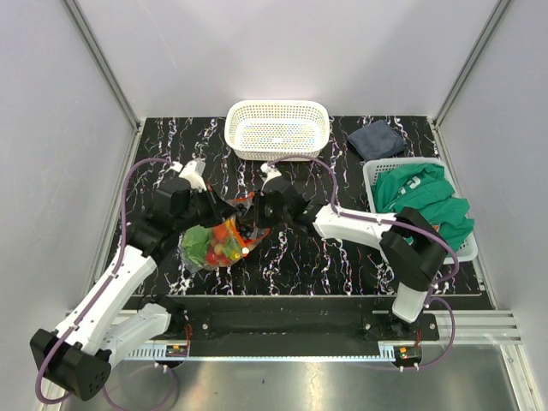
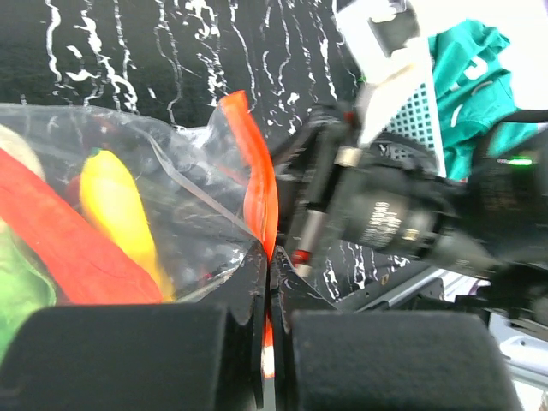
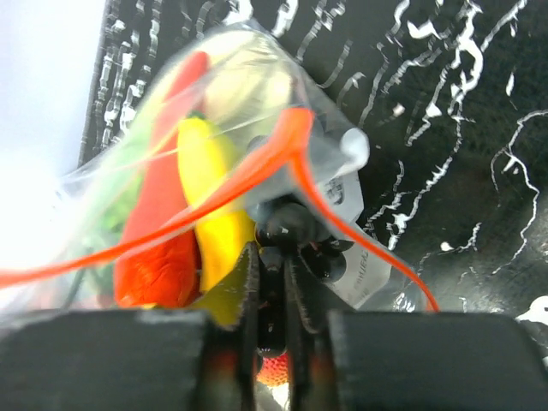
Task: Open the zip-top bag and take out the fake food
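Note:
Next, my right gripper lifts up out of the bag's opening and moves outward. Then it lets go of the grapes low over the white lattice basket's bottom, since the bottom is empty.
The clear zip-top bag (image 1: pixel 214 244) lies at centre-left of the table, its orange zip rim (image 3: pixel 257 163) spread open. Inside it I see a yellow banana (image 3: pixel 210 197), a red pepper (image 3: pixel 163 248), green lettuce (image 1: pixel 195 247) and a strawberry (image 3: pixel 276 370). My left gripper (image 2: pixel 270 257) is shut on the orange zip strip (image 2: pixel 253 163) at the bag's mouth; it also shows in the top view (image 1: pixel 228 209). My right gripper (image 3: pixel 272 257) is at the mouth, shut on the dark grape bunch (image 3: pixel 289 224); it also shows in the top view (image 1: pixel 249 226).
A white lattice basket (image 1: pixel 276 128) stands at the back centre. A grey cloth (image 1: pixel 378 139) lies at the back right. A second white basket (image 1: pixel 373 171) at the right holds a green cloth (image 1: pixel 424 199).

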Tool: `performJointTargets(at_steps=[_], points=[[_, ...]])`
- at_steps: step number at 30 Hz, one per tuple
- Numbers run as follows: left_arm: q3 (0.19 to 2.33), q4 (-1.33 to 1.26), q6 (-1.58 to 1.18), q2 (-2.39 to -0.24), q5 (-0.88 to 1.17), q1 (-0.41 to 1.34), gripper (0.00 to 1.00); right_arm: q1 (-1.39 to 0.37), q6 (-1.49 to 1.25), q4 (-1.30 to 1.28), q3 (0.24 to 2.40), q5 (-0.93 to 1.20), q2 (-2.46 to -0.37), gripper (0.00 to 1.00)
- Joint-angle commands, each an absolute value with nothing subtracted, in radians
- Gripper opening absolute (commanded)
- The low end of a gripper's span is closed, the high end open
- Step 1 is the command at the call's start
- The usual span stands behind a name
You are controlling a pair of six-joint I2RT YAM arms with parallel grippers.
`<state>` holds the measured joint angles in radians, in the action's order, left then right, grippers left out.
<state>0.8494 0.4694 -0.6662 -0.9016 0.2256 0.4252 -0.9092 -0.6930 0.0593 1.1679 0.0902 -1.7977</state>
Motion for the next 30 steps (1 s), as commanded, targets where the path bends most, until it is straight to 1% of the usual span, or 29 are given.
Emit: performJointTargets(at_steps=[1,2,3,8,15,23,26,30], points=[[0.835,0.429,-0.640,-0.862,0.167,0.431,0.00,-0.922,-0.669,0.100,1.169,0.087,-1.698,0.07],[0.833,0.434,-0.638,-0.855,0.163,0.431,0.00,-0.922,-0.669,0.110,1.167,0.090,-1.694,0.04],[0.828,0.437,-0.635,-0.853,0.164,0.431,0.00,-0.922,-0.666,0.110,1.166,0.094,-1.684,0.04],[0.828,0.471,-0.626,-0.833,0.123,0.431,0.00,-0.922,-0.669,0.117,1.166,0.135,-1.643,0.03],[0.841,0.517,-0.630,-0.804,0.018,0.431,0.00,-0.925,-0.667,0.127,1.101,0.184,-1.496,0.02],[0.841,0.555,-0.657,-0.785,-0.098,0.430,0.00,-0.925,-0.647,0.060,1.063,0.229,-1.367,0.01],[0.844,0.555,-0.658,-0.785,-0.117,0.431,0.00,-0.925,-0.634,0.035,1.055,0.213,-1.316,0.01],[0.850,0.560,-0.654,-0.779,-0.118,0.431,0.00,-0.927,-0.592,-0.017,1.083,0.131,-1.284,0.03]])
